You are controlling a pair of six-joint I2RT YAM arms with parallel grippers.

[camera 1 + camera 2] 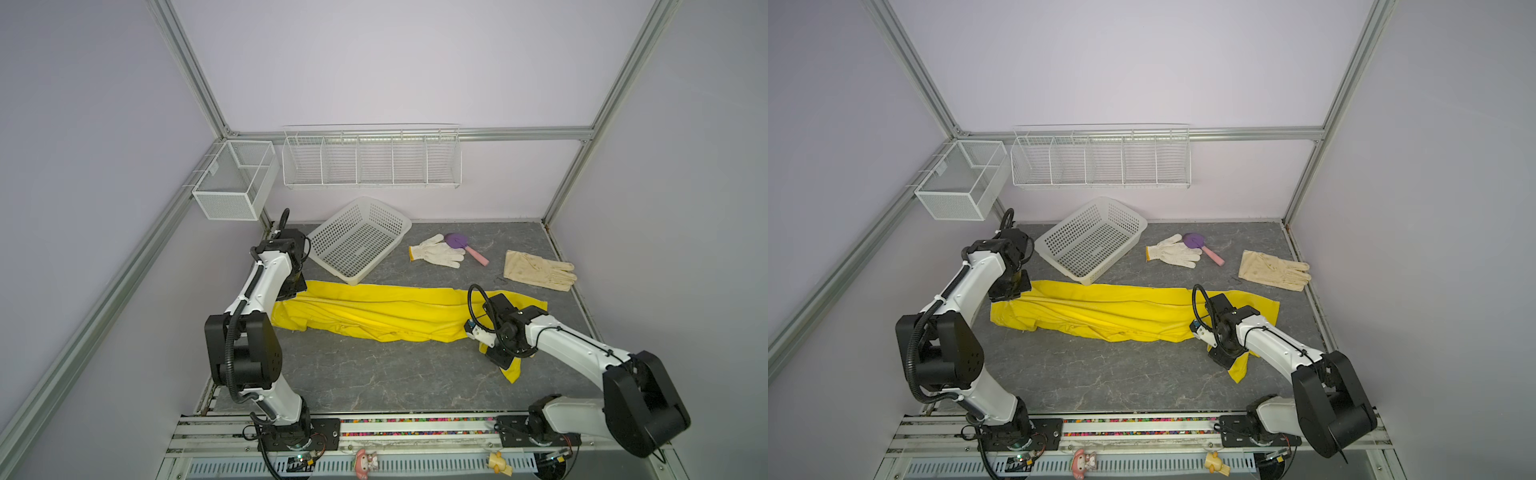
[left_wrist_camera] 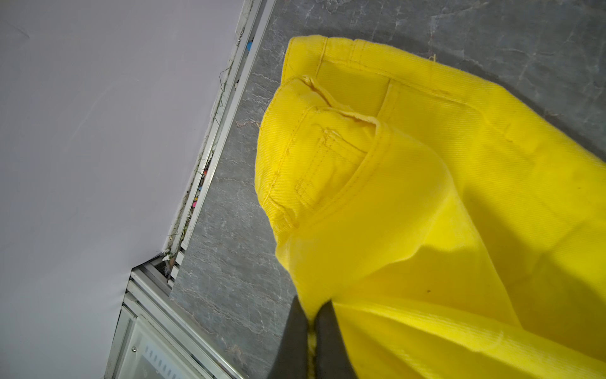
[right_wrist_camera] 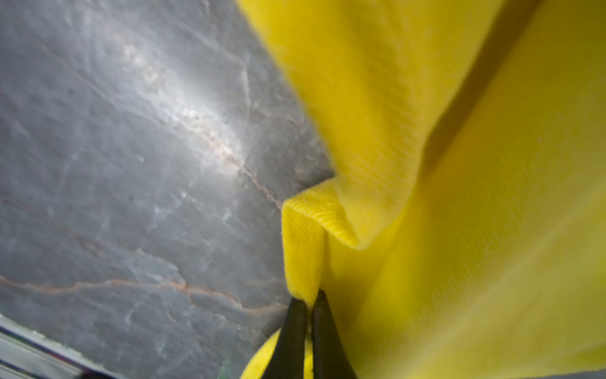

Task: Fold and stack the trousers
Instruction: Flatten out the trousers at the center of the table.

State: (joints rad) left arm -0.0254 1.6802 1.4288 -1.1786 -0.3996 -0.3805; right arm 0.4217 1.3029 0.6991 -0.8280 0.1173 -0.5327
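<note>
Next, my right gripper pulls the hem of the yellow trousers' leg toward the side, since the leg is bunched. Then it pulls the hem back toward the bare near tabletop and releases it.
The yellow trousers [image 1: 374, 316] [image 1: 1100, 311] lie stretched across the grey table in both top views, waist to the left and legs to the right. My left gripper [image 2: 313, 306] is shut on a fold of fabric near the waistband [image 2: 305, 157], at the far left end under the left wrist [image 1: 291, 286]. My right gripper [image 3: 309, 300] is shut on a hemmed edge of a trouser leg [image 3: 305, 249] at the near right, where a yellow corner [image 1: 513, 372] pokes out below the right wrist [image 1: 500, 353]. Both sets of fingertips are hidden in the top views.
A white perforated basket [image 1: 359, 241] sits flat on the table, turned at an angle, just behind the trousers. Behind on the right lie a white knit glove [image 1: 436, 250], a purple and pink scoop [image 1: 461, 243] and a cream glove [image 1: 538, 270]. Wire racks [image 1: 370, 160] and a mesh box [image 1: 235, 178] hang on the walls.
</note>
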